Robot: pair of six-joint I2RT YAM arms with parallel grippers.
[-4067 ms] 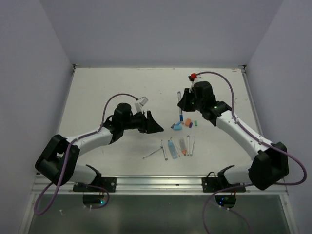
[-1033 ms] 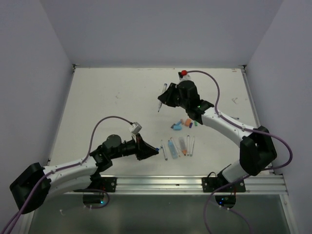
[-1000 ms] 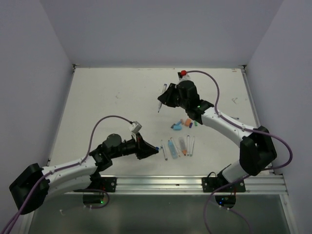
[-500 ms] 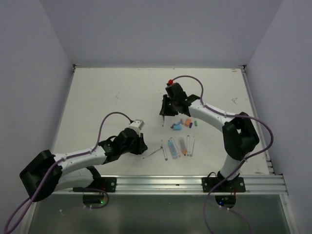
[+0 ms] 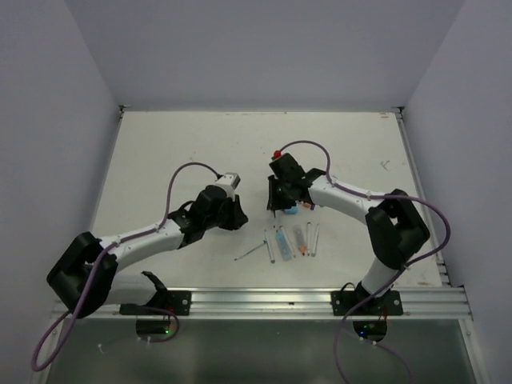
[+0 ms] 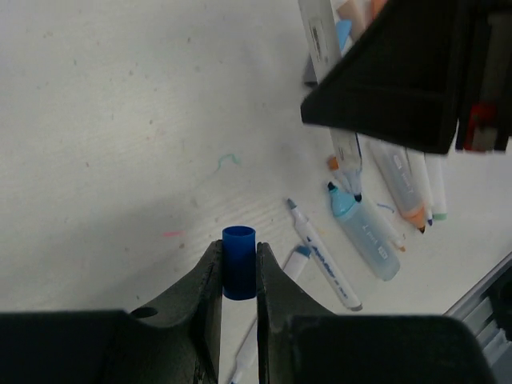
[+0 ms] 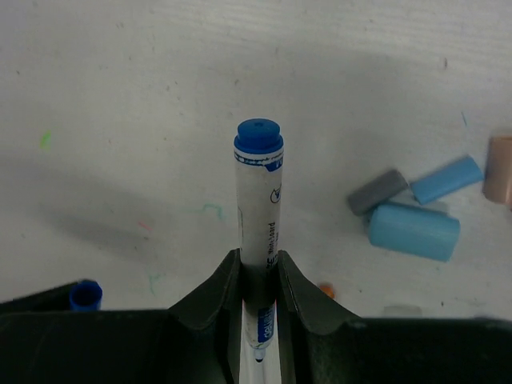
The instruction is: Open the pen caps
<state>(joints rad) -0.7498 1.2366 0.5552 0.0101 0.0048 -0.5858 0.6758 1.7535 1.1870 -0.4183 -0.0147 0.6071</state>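
Observation:
I will move my left gripper to the right in the top view and down to the bare table near the grey cap, because loose caps are there.
A dark blue pen cap (image 6: 238, 264) stands pinched between the fingers of my left gripper (image 6: 238, 254), off its pen. In the top view that gripper (image 5: 234, 214) hovers left of the pen row. My right gripper (image 7: 258, 262) is shut on a white pen barrel (image 7: 258, 200) with a blue butt end pointing away; its bare tip shows behind the fingers. From above, the right gripper (image 5: 276, 198) hangs just above the row, close to the left one. Loose caps lie on the table: two light blue (image 7: 414, 230), one grey (image 7: 378, 190), one orange (image 7: 500, 168).
Several uncapped pens and a pale blue highlighter (image 5: 282, 240) lie side by side near the front middle of the white table (image 5: 176, 152). One thin pen (image 5: 250, 251) lies slanted left of them. The metal rail (image 5: 264, 300) runs along the near edge.
The left gripper has come lower and closed on the dark blue cap. The right gripper has swung nearer and lower with the pen barrel.

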